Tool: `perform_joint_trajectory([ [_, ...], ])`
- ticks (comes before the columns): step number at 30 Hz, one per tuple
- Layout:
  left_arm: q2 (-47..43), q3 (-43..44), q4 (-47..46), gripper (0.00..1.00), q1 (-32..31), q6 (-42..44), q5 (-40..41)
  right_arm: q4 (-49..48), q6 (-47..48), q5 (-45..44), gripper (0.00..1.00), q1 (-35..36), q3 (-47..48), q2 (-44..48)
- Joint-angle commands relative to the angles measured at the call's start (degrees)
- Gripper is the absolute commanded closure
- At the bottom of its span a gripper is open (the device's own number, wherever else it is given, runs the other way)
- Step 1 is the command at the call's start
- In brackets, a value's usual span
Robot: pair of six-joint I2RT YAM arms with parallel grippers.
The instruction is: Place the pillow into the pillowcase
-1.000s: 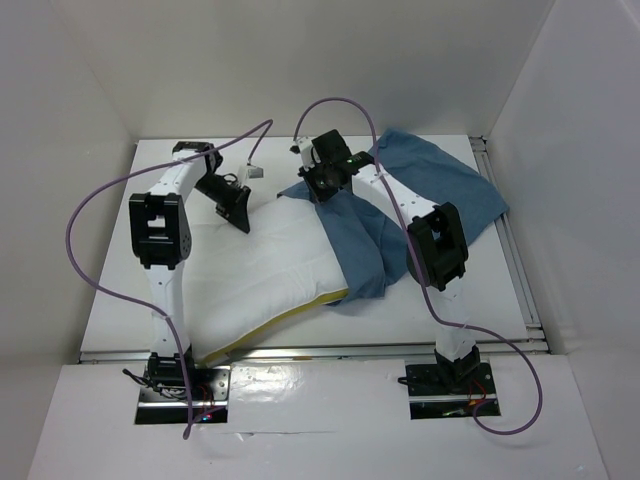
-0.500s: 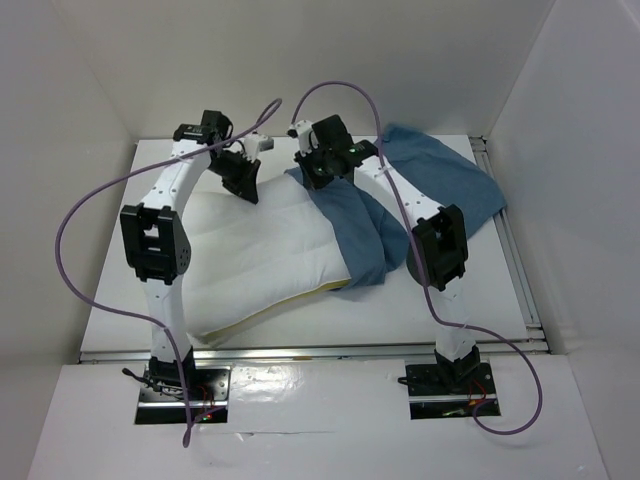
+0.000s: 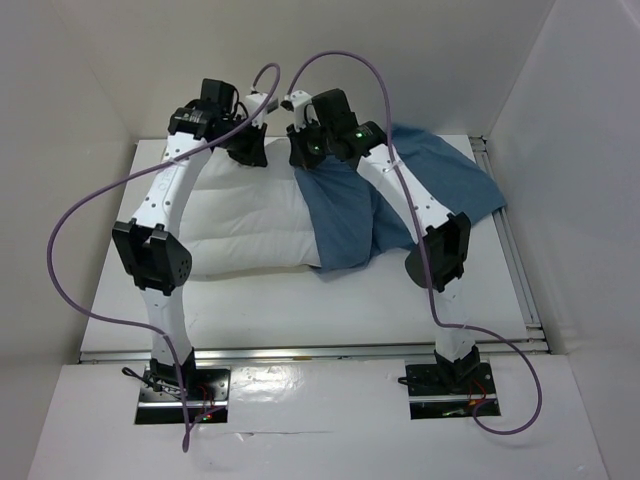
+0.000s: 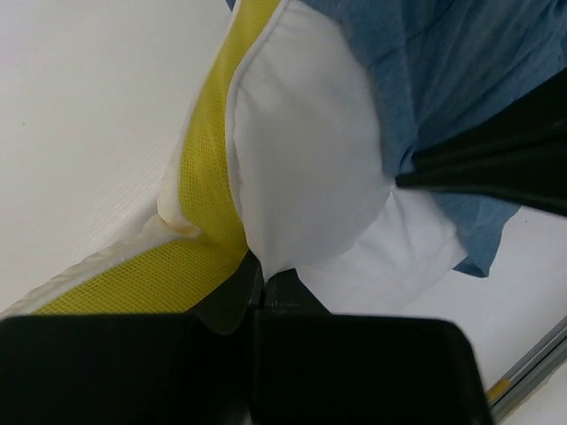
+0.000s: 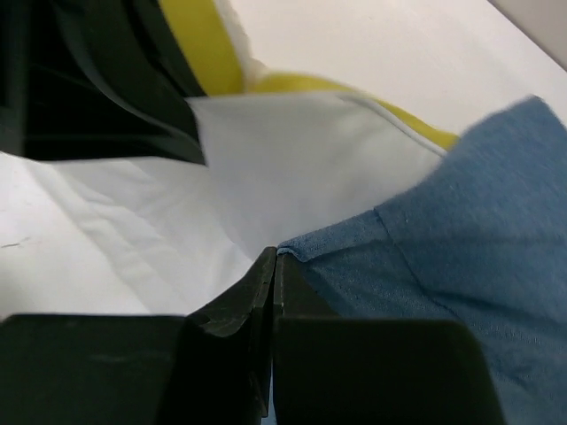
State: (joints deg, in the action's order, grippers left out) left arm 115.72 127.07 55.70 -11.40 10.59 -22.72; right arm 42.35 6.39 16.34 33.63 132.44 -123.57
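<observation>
I will carry the white cover next toward the pillowcase's blue hem (image 3: 302, 180) (image 4: 390, 111) and let it go. The hem is held up, to the right of my left gripper in the top view.
The white pillow (image 3: 250, 225) lies across the table, its right end inside the dusty-blue pillowcase (image 3: 345, 215), which trails off to the back right. My left gripper (image 3: 248, 150) is raised at the pillow's far edge, shut on a pinch of the white cover beside the yellow strip (image 4: 208, 168). Close by, my right gripper (image 3: 300, 152) is shut on the hem of the pillowcase (image 5: 425, 257) at its mouth, holding it up over the pillow (image 5: 266, 186). The two grippers hang nearly side by side.
White walls (image 3: 90, 90) close in the table on three sides. A metal rail (image 3: 515, 260) runs down the right edge. Purple cables (image 3: 75, 215) loop from both arms.
Both arms have lifted toward the back. The left gripper raised the pillow's far edge. The pillow swung round and its near yellow edge dropped from sight.
</observation>
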Motion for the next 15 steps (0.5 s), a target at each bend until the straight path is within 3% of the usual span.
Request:
perform_joint_trajectory([
  [1, -5.6, 0.8, -9.2, 1.0, -4.0, -6.1, -5.7, -5.2, -4.5, 13.4, 1.0, 3.9, 4.1, 3.5],
  [5, -8.3, -1.5, -11.9, 1.0, -4.0, -7.4, -5.1, -9.1, -3.9, 11.7, 0.97, 5.2, -0.9, 6.7],
  [9, -12.8, -6.0, -14.0, 1.0, -4.5, -6.3, -2.9, -10.3, -2.0, 3.6, 0.91, 3.9, -5.7, 9.6],
  [13, -16.7, -11.7, -16.6, 1.0, -5.1, -4.8, -2.2, -11.9, -2.8, -5.9, 0.66, 0.6, -8.6, 11.4],
  [14, -17.5, -12.6, -16.6, 1.0, -5.1, -4.3, -1.1, -12.6, -2.8, -7.5, 0.53, -0.3, -9.5, 12.6],
  [15, -18.9, -14.4, -18.0, 1.0, -5.7, -3.7, -0.4, -13.3, -3.5, -8.6, 0.52, -1.3, -11.0, 13.3],
])
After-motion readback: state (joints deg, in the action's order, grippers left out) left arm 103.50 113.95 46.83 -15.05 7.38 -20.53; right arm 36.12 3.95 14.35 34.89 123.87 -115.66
